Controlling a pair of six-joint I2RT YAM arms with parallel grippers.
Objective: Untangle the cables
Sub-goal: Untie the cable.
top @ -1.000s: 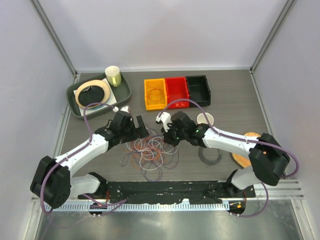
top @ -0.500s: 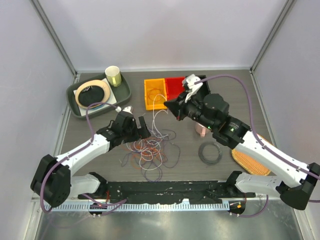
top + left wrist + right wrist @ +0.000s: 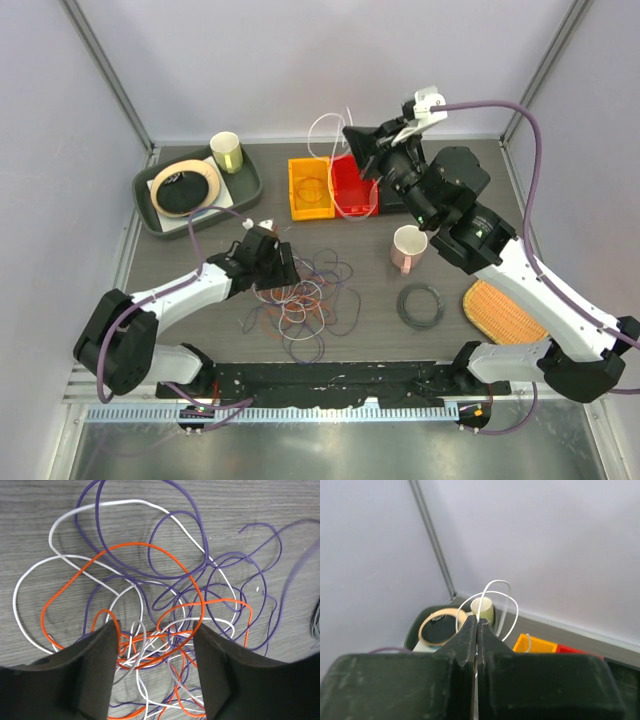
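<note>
My right gripper tilts down and lowers over the red bin (image 3: pixel 354 186) (image 3: pixel 571 649) next to release the white cable there, because the orange bin beside it already holds orange cable.
The cables (image 3: pixel 305 300) lie in a tangled pile of white, orange and purple loops at the middle of the table. My left gripper (image 3: pixel 285 265) hovers low over the pile's left edge. In the left wrist view its gripper (image 3: pixel 155 630) is open, and orange, white and purple cables (image 3: pixel 150 580) run between and under the two fingers. My right gripper (image 3: pixel 362 142) is raised high over the bins at the back. It is shut on one white cable (image 3: pixel 314 130) that dangles in loops. The right wrist view shows the right gripper (image 3: pixel 477 620) pinching that white cable (image 3: pixel 517 611).
Orange (image 3: pixel 310 188), red (image 3: pixel 352 180) and black (image 3: pixel 397 178) bins stand in a row at the back. A pink mug (image 3: pixel 408 248), a black cord coil (image 3: pixel 420 305) and an orange mat (image 3: pixel 505 312) sit on the right. A green tray (image 3: pixel 245 185) and cream cup (image 3: pixel 227 152) are back left.
My right arm has risen from the pile and swung back over the bins, pulling one white cable up with it. The left gripper has moved onto the pile and its jaws have narrowed.
</note>
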